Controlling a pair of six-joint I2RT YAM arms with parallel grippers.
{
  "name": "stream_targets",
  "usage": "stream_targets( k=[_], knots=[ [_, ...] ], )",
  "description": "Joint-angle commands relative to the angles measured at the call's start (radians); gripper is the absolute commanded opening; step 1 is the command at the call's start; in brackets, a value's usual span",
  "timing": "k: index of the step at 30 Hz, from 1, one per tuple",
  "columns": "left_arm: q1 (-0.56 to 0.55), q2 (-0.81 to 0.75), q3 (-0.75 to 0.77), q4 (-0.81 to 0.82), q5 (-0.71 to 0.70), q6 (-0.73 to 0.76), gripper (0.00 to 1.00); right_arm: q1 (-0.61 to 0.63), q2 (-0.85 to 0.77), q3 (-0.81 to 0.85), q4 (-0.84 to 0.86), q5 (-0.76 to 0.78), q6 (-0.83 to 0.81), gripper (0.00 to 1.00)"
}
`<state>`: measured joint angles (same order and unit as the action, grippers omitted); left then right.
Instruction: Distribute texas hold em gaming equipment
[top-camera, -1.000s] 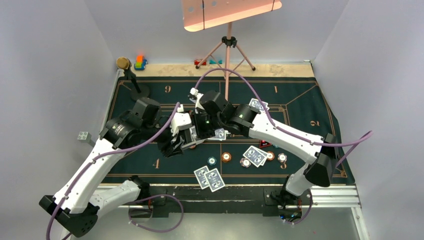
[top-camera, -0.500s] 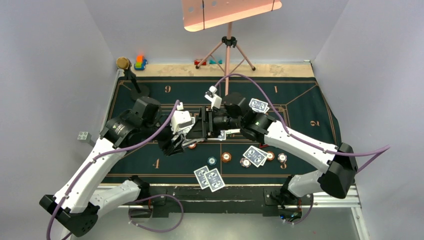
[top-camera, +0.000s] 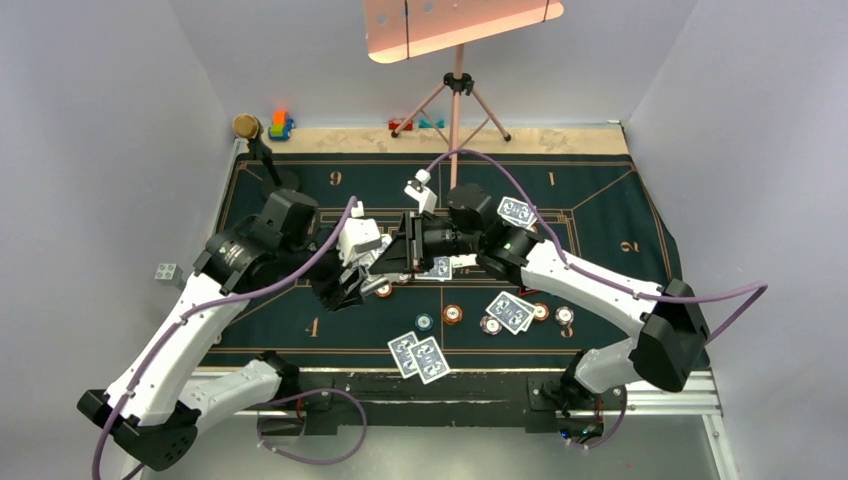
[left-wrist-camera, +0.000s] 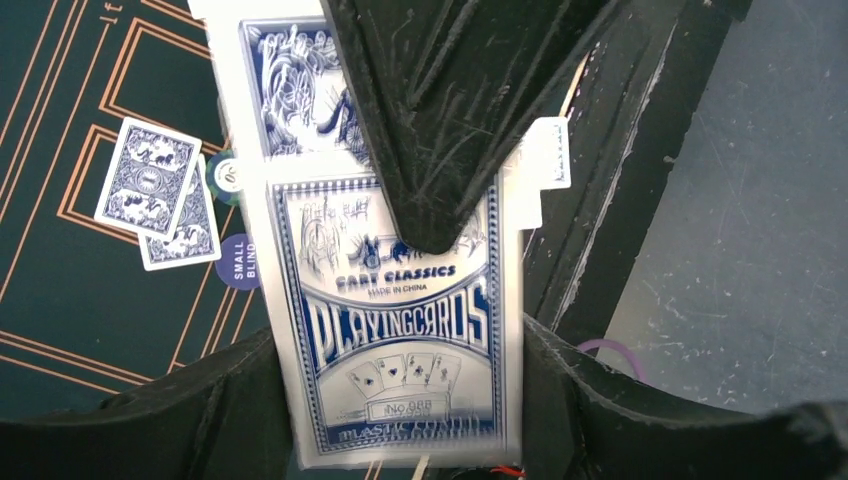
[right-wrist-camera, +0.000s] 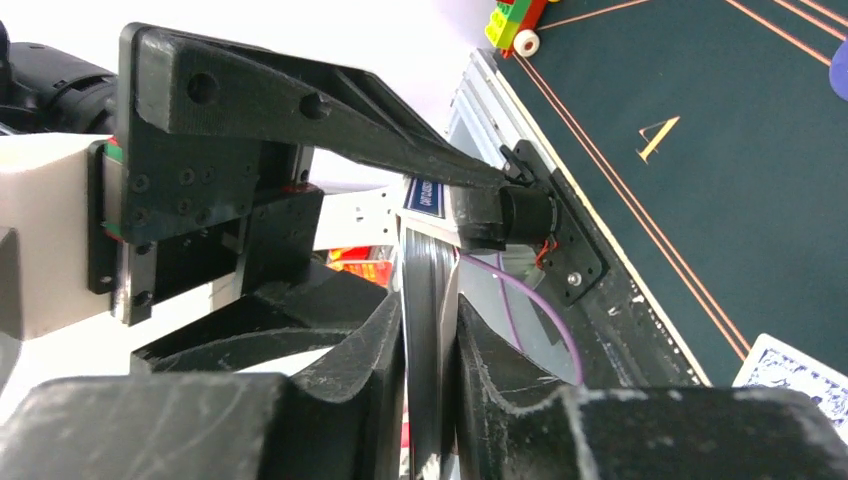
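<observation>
My right gripper, high above the mat, will first move back and down to get over the near card pair by the teal chip (top-camera: 424, 321).
In the left wrist view a blue-and-white playing card pack (left-wrist-camera: 400, 340) stands between the fingers of my left gripper (left-wrist-camera: 400, 395), which is loosening its hold on its sides. My right gripper (right-wrist-camera: 430, 330) has come from the opposite side and is shut on the pack's edge (right-wrist-camera: 425, 290); one of its black fingers (left-wrist-camera: 440, 130) covers the top of the pack. From above, the left gripper (top-camera: 350, 285) and right gripper (top-camera: 400, 255) meet over the mat's middle. Card pairs (top-camera: 418, 356) (top-camera: 510, 311) (top-camera: 517, 211), a teal chip (top-camera: 424, 321) and an orange chip (top-camera: 454, 314) lie on the mat.
A gold-topped black stand (top-camera: 262, 150) and toy blocks (top-camera: 280, 124) sit at the back left. A pink tripod (top-camera: 458, 100) stands at the back centre. A dark blue "small blind" disc (left-wrist-camera: 238, 262) and a red-black marker (top-camera: 528, 290) lie on the green mat (top-camera: 600, 200).
My right gripper has swung round to face the left gripper and its jaws have closed on the card pack. The left gripper has begun to loosen its hold and barely moved.
</observation>
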<state>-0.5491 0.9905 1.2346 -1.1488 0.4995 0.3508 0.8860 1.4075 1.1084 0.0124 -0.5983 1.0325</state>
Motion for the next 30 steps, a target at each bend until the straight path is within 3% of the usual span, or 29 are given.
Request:
stream_targets(
  k=[1,3,8,13,20,30],
  knots=[
    [0.002,-0.007,0.066,0.04,0.033,-0.012,0.83,-0.001,0.013,-0.009,0.085,-0.066,0.01,0.18],
    [0.003,-0.016,0.072,0.035,0.011,-0.019,0.99,-0.016,-0.006,-0.018,0.063,-0.067,-0.001,0.15],
    [0.008,-0.015,0.121,0.005,-0.046,-0.057,1.0,-0.082,-0.112,-0.102,-0.021,-0.062,-0.053,0.14],
    [0.081,0.028,0.181,-0.035,0.028,-0.077,1.0,-0.102,-0.156,-0.154,-0.198,-0.014,-0.177,0.15],
    [0.382,0.1,0.204,0.007,0.142,-0.131,1.0,-0.075,-0.042,-0.239,-0.191,0.044,-0.318,0.1],
    [0.496,0.079,0.01,0.2,0.04,-0.19,1.0,0.027,0.222,-0.209,-0.078,0.017,-0.407,0.09]
  ],
)
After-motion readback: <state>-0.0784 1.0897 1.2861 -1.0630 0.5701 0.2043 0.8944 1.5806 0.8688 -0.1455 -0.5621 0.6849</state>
